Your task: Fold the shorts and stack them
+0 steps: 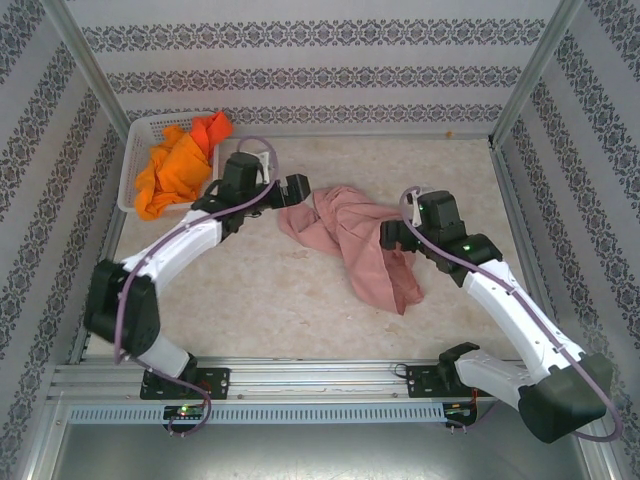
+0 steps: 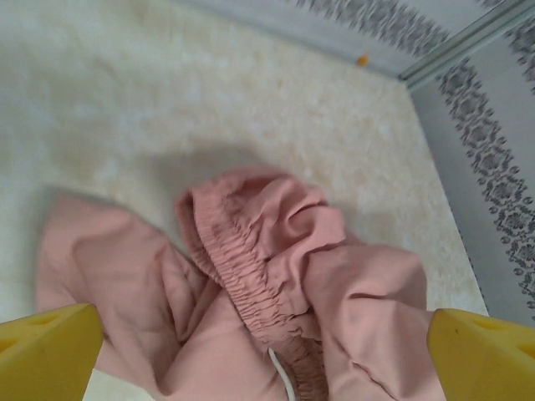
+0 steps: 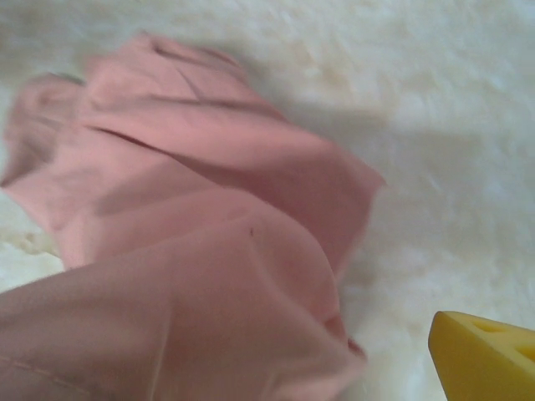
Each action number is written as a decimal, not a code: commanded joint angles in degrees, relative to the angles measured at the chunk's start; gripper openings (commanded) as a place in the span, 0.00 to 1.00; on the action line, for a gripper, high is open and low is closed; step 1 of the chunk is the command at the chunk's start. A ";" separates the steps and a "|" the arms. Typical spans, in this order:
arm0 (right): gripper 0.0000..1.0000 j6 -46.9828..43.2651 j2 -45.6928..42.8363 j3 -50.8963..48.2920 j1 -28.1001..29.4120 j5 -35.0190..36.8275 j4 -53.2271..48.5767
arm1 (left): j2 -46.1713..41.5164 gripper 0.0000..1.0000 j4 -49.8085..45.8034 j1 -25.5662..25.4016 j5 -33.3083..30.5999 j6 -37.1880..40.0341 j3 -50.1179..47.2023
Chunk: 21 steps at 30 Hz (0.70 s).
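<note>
I will lower my open left gripper next over the shorts onto the gathered waistband's far end, because its ribbed cloth lies uncovered between the spread fingers.
The dusty pink shorts [image 1: 352,243] lie crumpled mid-table, one leg trailing toward the near right. In the left wrist view their gathered waistband [image 2: 251,276] runs between my yellow fingertips [image 2: 50,351], which stand wide apart. My left gripper [image 1: 296,190] hovers open at the shorts' far-left edge. At their right edge is my right gripper [image 1: 396,236]. One yellow finger [image 3: 489,359] shows far to the right in its view, while pink cloth [image 3: 209,267] hides the other. Nothing is pinched. Bright orange shorts [image 1: 176,165] are heaped in the basket.
The white perforated basket [image 1: 140,135] stands at the far left corner, close behind the left arm. Patterned walls and metal posts enclose the table. A small orange speck [image 1: 452,131] lies at the far right edge. Bare tabletop [image 1: 250,300] stretches in front of the shorts.
</note>
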 commanded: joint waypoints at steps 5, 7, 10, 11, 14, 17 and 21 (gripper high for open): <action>0.98 16.11 -1.16 -4.40 -7.18 -7.39 -13.06 | 16.25 0.92 0.45 0.24 3.99 -6.76 12.71; 0.98 17.64 -2.62 -7.29 -8.20 -7.26 -11.86 | 19.70 0.89 0.42 0.15 4.39 -7.16 15.56; 0.98 18.68 -3.50 -9.11 -9.47 -8.61 -10.78 | 23.99 0.83 -0.85 0.05 4.70 -7.89 19.14; 0.98 18.73 -3.62 -9.21 -9.62 -8.64 -10.60 | 25.04 0.81 -0.91 0.04 4.83 -8.01 19.87; 0.98 19.00 -3.12 -8.82 -9.71 -7.02 -11.01 | 28.16 0.73 -1.02 -0.24 5.29 -8.64 22.08; 0.98 18.60 -2.96 -7.96 -9.71 -6.54 -11.76 | 31.17 0.69 -2.45 -0.74 5.94 -8.91 24.72; 0.98 18.51 -4.46 -8.21 -9.71 -5.95 -11.10 | 34.43 0.61 -3.82 -1.43 4.87 -8.94 27.50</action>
